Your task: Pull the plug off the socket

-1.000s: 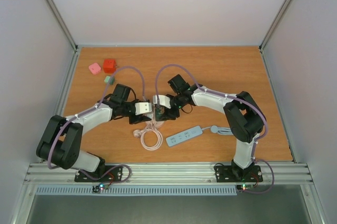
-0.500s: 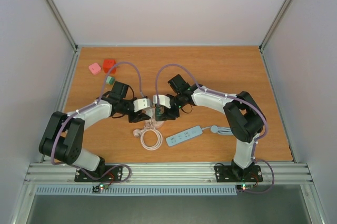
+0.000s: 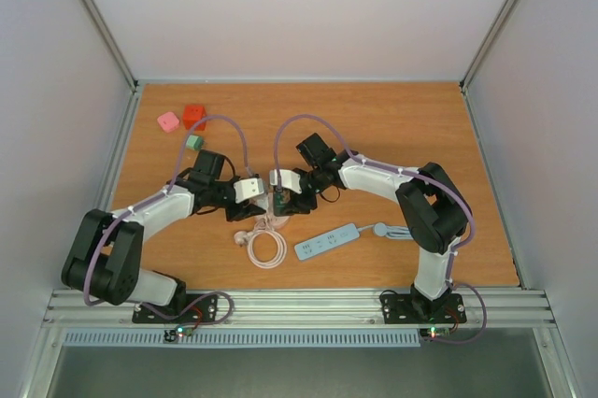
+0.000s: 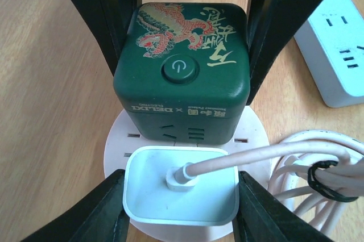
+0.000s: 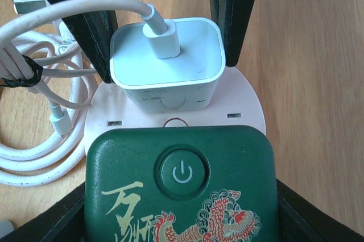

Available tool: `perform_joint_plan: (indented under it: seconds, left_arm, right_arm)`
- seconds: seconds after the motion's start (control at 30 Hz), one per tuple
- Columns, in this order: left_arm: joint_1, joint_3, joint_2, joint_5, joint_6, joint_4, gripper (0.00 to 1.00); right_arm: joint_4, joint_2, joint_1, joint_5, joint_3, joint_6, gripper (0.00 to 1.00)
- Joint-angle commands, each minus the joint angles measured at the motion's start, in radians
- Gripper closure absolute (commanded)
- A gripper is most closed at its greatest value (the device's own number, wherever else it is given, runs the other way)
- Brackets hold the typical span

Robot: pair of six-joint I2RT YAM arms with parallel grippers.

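Note:
I will pull the plug up with my left gripper and swing it outward, left in the top view, to the bare wood near the blocks. Then I will lower the plug and let it go.
The socket (image 4: 182, 66) is a dark green cube with a dragon print and a power button, on a round white base (image 4: 122, 145). My right gripper (image 5: 181, 219) is shut on the green cube (image 5: 181, 185), fingers at both sides. The plug (image 4: 180, 193), a white charger block with a white cable, stands on the round base right beside the cube. My left gripper (image 4: 180, 202) is shut on it, a black finger (image 4: 105, 211) pressing each side. In the right wrist view the plug (image 5: 166, 63) sits flat against the base. From above, both grippers meet at the socket (image 3: 277, 200).
The plug's cable runs into a tied white coil (image 3: 266, 247) just in front of the socket. A pale blue power strip (image 3: 327, 242) lies to the right of the coil. Pink (image 3: 168, 121), red (image 3: 194, 116) and small green (image 3: 193, 141) blocks sit at the far left.
My left arm has shifted its wrist and elbow slightly to the left. Both grips look the same and the plug still sits on the base.

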Motion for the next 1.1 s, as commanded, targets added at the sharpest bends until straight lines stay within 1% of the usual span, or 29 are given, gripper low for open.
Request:
perform_joint_plan:
  seconds: [0.0, 0.13, 0.33, 0.43, 0.5, 0.6, 0.87, 0.93, 1.07]
  left_arm:
    - [-0.007, 0.06, -0.015, 0.206, -0.109, 0.102, 0.7]
    - [-0.004, 0.067, -0.004, 0.238, -0.132, 0.055, 0.7]
    - [0.008, 0.055, -0.001, 0.253, -0.2, 0.109, 0.7]
    - [0.009, 0.055, -0.016, 0.252, -0.2, 0.119, 0.7]
    - [0.005, 0.052, -0.03, 0.243, -0.16, 0.108, 0.7]
    - [-0.005, 0.047, -0.05, 0.203, -0.037, 0.063, 0.7]
    - [-0.034, 0.004, -0.116, 0.147, 0.123, 0.052, 0.7]
    - [-0.036, 0.009, -0.106, 0.161, 0.109, 0.052, 0.7]
    - [-0.026, 0.029, -0.087, 0.204, -0.027, 0.059, 0.71]
  right_arm:
    - [-0.034, 0.045, -0.014, 0.181, -0.035, 0.031, 0.99]
    - [-0.03, 0.049, -0.013, 0.192, -0.035, 0.033, 0.99]
    - [-0.034, 0.052, -0.012, 0.202, -0.034, 0.032, 0.99]
    - [-0.036, 0.053, -0.011, 0.202, -0.03, 0.03, 0.99]
    - [-0.037, 0.057, -0.012, 0.203, -0.029, 0.032, 0.99]
    - [-0.037, 0.059, -0.012, 0.205, -0.026, 0.032, 0.99]
    - [-0.036, 0.064, -0.011, 0.21, -0.024, 0.04, 0.99]
    - [-0.036, 0.065, -0.011, 0.209, -0.025, 0.042, 0.99]
    - [-0.037, 0.065, -0.011, 0.214, -0.022, 0.045, 0.99]
